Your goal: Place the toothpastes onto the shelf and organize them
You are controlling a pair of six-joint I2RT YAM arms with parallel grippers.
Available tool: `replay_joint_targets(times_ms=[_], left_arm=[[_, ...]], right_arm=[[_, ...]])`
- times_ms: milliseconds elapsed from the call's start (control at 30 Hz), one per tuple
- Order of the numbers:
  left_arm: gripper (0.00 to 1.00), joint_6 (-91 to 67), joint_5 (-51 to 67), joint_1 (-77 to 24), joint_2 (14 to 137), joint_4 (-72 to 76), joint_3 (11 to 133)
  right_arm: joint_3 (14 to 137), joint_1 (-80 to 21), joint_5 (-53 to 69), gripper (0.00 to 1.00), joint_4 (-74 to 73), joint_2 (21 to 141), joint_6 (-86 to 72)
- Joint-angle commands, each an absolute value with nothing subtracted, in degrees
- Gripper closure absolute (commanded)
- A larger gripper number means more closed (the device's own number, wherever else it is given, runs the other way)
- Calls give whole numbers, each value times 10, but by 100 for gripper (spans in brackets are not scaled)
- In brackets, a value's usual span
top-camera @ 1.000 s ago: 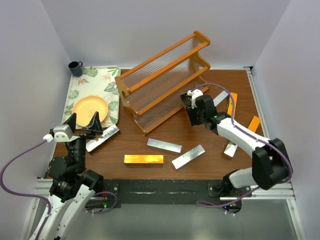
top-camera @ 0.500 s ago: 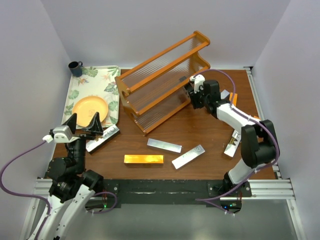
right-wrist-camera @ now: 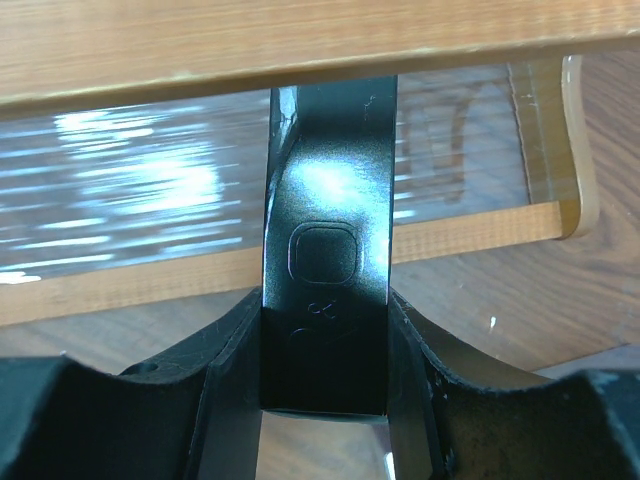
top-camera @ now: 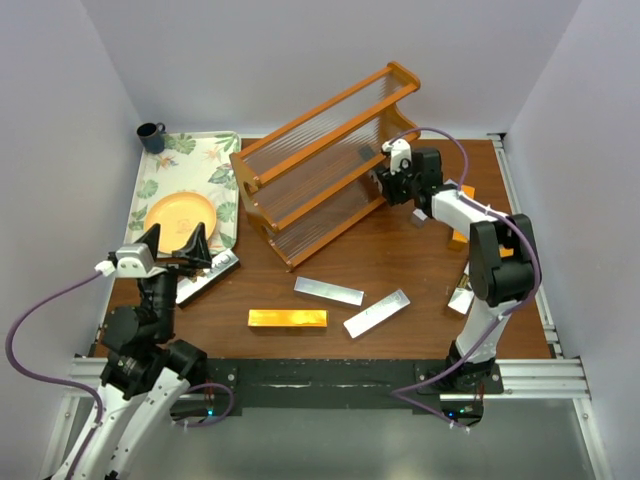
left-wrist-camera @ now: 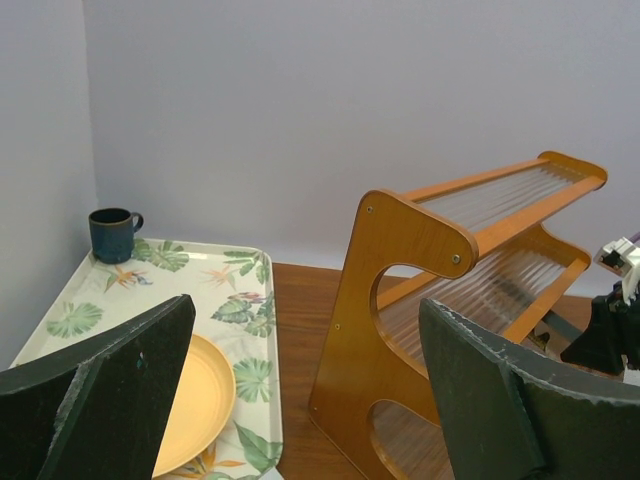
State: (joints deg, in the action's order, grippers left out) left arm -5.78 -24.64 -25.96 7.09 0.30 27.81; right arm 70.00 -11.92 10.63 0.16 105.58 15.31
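Observation:
Next, my right gripper slides the dark grey carton slightly outward, further under the wooden bar onto the shelf's clear level, since the carton's near end sticks out.
The orange-brown shelf stands slanted at the back of the table, and its end panel shows in the left wrist view. My right gripper is at the shelf's right end, shut on a dark grey toothpaste carton. The carton points up in front of a clear ribbed tier, under a wooden rail. My left gripper is open and empty above a silver toothpaste. Two silver cartons and an orange-gold carton lie at the table's front.
A floral tray at the left holds a yellow plate, with a dark mug behind it. More cartons lie at the right, partly under my right arm: an orange one and a silver one.
My right arm has swung from the table's middle right back to the shelf's right end, carrying the dark carton. My left gripper has shifted slightly to the right.

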Motion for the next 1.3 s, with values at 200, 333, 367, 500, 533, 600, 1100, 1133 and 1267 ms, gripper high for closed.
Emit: replay_joint_targets(times_ms=[200,333,367,500,533,600,1100,1133,1267], left_arm=[[0,-45,-228,-263,99,28,281],[0,-43,-226,-262,102,28,282],[0,-43,-226,-262,102,28,282],[1,-43,-222,-262,103,29,282],[1,-43,-221,-262,104,29,282],[1,-42,-221,-262,104,29,281],[1,-43,-216,-262,98,30,281],[1,-42,-216,-262,98,29,281],[1,-43,-215,-262,93,28,280]], right_arm=[[775,-97,134,60,38,1095,187],[785,-91,137,58,33,1106,189],[786,-91,138,57,33,1107,190],[800,-89,135,49,26,1121,199],[805,-89,134,48,21,1130,200],[817,-88,135,45,11,1136,207],[760,-87,106,17,20,1065,188],[752,-87,103,16,18,1062,181],[712,-86,86,16,32,1033,134]])
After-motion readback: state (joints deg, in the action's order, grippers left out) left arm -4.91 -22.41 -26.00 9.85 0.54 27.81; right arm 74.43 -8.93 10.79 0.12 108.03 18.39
